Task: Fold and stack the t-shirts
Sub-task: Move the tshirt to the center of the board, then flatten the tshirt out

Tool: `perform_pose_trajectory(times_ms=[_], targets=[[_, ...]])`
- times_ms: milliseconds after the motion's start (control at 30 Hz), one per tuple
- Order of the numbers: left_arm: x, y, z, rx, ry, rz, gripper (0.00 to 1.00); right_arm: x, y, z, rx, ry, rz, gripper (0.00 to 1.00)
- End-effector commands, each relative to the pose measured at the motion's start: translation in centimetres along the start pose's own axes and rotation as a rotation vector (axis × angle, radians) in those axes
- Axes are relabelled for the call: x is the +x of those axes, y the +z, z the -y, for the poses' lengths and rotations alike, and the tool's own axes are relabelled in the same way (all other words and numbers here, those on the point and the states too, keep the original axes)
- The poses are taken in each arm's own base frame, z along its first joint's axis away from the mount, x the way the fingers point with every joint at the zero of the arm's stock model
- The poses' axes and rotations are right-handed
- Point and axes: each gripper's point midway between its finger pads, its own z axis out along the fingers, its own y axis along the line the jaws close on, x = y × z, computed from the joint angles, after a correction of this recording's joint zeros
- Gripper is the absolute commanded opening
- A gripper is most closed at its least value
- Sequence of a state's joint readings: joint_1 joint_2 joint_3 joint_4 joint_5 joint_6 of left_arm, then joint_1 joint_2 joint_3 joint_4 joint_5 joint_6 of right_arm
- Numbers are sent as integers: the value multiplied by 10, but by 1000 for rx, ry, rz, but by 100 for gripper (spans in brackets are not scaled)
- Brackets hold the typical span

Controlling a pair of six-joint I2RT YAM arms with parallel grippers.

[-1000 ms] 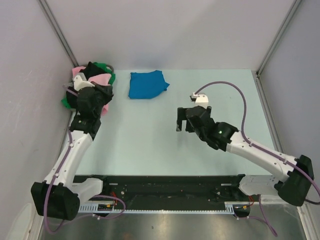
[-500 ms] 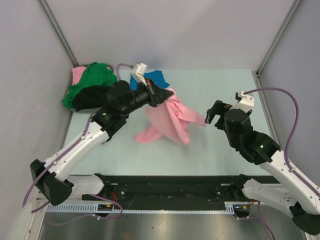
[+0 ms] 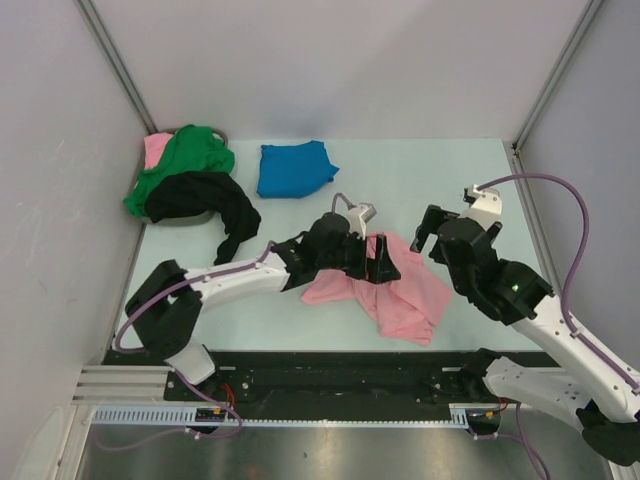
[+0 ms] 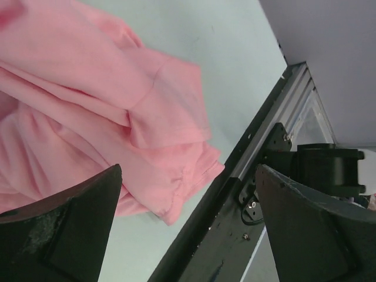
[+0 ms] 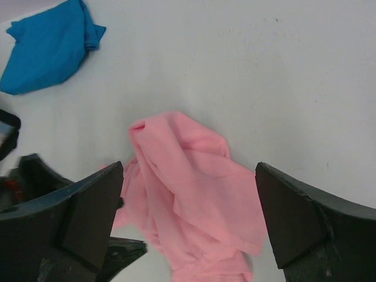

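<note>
The black t-shirt's fold hangs off the basket. My left gripper should move across to its left in the top view and down onto that fold.
A light pink t-shirt (image 3: 400, 292) lies crumpled on the table near the front, right of the middle. My left gripper (image 3: 384, 262) reaches across low over its left part, jaws wide open and holding nothing. In the left wrist view the pink t-shirt (image 4: 88, 111) spreads beyond the open left gripper (image 4: 188, 176). My right gripper (image 3: 433, 238) hovers open just right of the shirt, and in its view the pink t-shirt (image 5: 188, 188) sits between the fingers of the right gripper (image 5: 189, 194), well below them. A folded blue t-shirt (image 3: 293, 168) rests at the back. Green (image 3: 187, 160) and black (image 3: 205, 200) t-shirts are piled back left.
The pile at the back left sits on a grey basket (image 3: 168, 221), mostly covered, with a bit of pink cloth (image 3: 155, 150) behind the green. The black front rail (image 3: 340, 370) runs close to the pink shirt's near edge. Walls enclose the table on three sides.
My left arm pulled the pink shirt out of the back-left pile, carried it to the front middle and opened, dropping it. The right arm drew back to the right, staying open.
</note>
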State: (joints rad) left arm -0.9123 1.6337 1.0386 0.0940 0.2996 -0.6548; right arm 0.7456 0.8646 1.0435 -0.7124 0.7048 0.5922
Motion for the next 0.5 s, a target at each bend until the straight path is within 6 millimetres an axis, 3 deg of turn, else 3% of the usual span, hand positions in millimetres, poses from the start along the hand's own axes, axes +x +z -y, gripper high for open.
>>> perform_pose_trajectory(times_ms=[0,33,100,133,233,300,333,467], targets=[[-68,-59,45,13,115,212,100,-6,1,10,63,-27,10,100],[-66,-67,31,-70,104,210,100,-2,2,10,65,-43,-4,100],[-75,-95,32,-116,107,270,100,6,7,7,65,-80,-37,100],[-76,-109,13,-225,99,296,100,13,9,-3,18,-94,-71,100],[-76,-147,-15,-388,47,327,100,36,20,-22,-27,-162,-153,100],[-80,-169,-42,-476,-21,338,100,45,22,-28,-24,-162,-172,100],[-71,-178,-56,-521,-49,308,100,51,25,-33,-24,-176,-183,100],[-57,-225,-137,-833,-176,314,100,61,26,-49,-59,-194,-193,99]])
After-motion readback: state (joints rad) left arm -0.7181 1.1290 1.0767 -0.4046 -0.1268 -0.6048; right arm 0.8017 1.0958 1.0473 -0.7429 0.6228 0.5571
